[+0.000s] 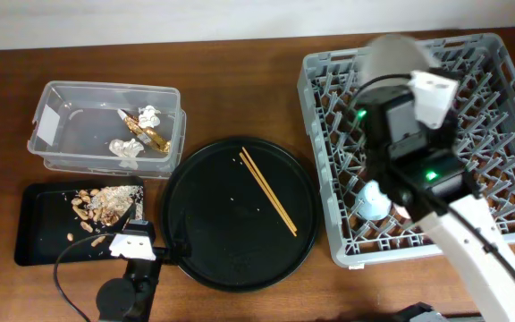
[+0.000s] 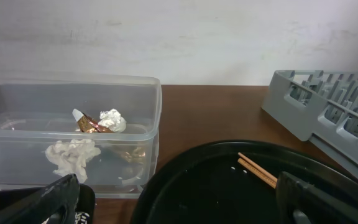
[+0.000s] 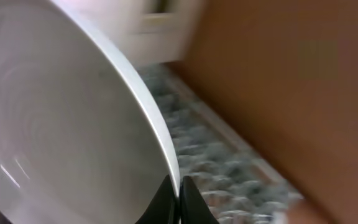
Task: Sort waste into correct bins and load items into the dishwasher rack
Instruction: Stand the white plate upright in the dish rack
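Note:
The robot's right gripper will next lower the white round plate toward the rack's middle wires, moving to the right in the overhead view, as the plate still hangs above the rack.
My right gripper is shut on the rim of the white round plate and holds it on edge over the grey dishwasher rack; overhead the plate shows blurred above the rack's far left part. A light-blue cup sits in the rack. The wooden chopsticks lie on the round black tray. The clear tub holds white tissue pieces and the gold-brown wrapper. The flat black tray holds food scraps. My left gripper is open and empty, low over the round tray's near left edge.
The rack's corner stands to the right of the round black tray in the left wrist view. Brown wooden table lies between the tub and the rack. A pale wall runs along the table's far edge.

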### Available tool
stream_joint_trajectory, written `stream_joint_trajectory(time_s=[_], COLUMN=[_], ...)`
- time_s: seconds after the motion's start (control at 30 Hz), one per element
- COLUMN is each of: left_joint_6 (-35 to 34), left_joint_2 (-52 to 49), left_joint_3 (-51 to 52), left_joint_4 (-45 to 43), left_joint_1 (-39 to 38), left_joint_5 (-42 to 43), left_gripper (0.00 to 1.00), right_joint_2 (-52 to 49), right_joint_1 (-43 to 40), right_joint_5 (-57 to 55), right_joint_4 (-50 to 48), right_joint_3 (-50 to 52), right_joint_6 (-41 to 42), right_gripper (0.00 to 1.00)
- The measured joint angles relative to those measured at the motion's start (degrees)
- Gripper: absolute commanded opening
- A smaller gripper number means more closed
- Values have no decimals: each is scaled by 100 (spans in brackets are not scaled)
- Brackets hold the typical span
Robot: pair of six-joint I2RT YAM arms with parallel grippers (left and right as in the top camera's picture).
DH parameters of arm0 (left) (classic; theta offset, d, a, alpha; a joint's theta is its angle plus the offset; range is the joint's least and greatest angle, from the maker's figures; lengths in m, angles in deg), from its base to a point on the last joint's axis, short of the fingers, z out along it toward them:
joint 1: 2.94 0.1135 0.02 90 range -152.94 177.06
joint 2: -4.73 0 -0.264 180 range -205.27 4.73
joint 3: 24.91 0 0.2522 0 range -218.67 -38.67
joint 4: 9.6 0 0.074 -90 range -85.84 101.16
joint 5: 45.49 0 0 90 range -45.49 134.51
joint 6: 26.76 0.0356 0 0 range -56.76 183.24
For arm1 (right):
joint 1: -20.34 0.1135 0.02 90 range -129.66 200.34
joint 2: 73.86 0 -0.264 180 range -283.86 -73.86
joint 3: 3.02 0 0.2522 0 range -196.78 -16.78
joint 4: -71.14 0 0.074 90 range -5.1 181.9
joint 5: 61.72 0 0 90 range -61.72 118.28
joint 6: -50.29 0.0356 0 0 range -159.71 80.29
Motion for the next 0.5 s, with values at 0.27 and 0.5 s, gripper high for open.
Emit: stream_joint_trajectory(time_s=[0.27,0.5], left_joint_6=[0,0], left_joint_2=[0,0], left_joint_3=[0,0], left_joint_4=[2,0], left_joint_1=[0,0], left_joint_5=[0,0], left_gripper=[99,99], right_joint_2=[-1248,-2221], right_joint_1=[-1373,-1397], right_joint_5=[-573,-588], right_joint_4=[-549,-1158], right_joint_3=[0,9], right_joint_6=[-623,-1622], right_gripper=[4,13])
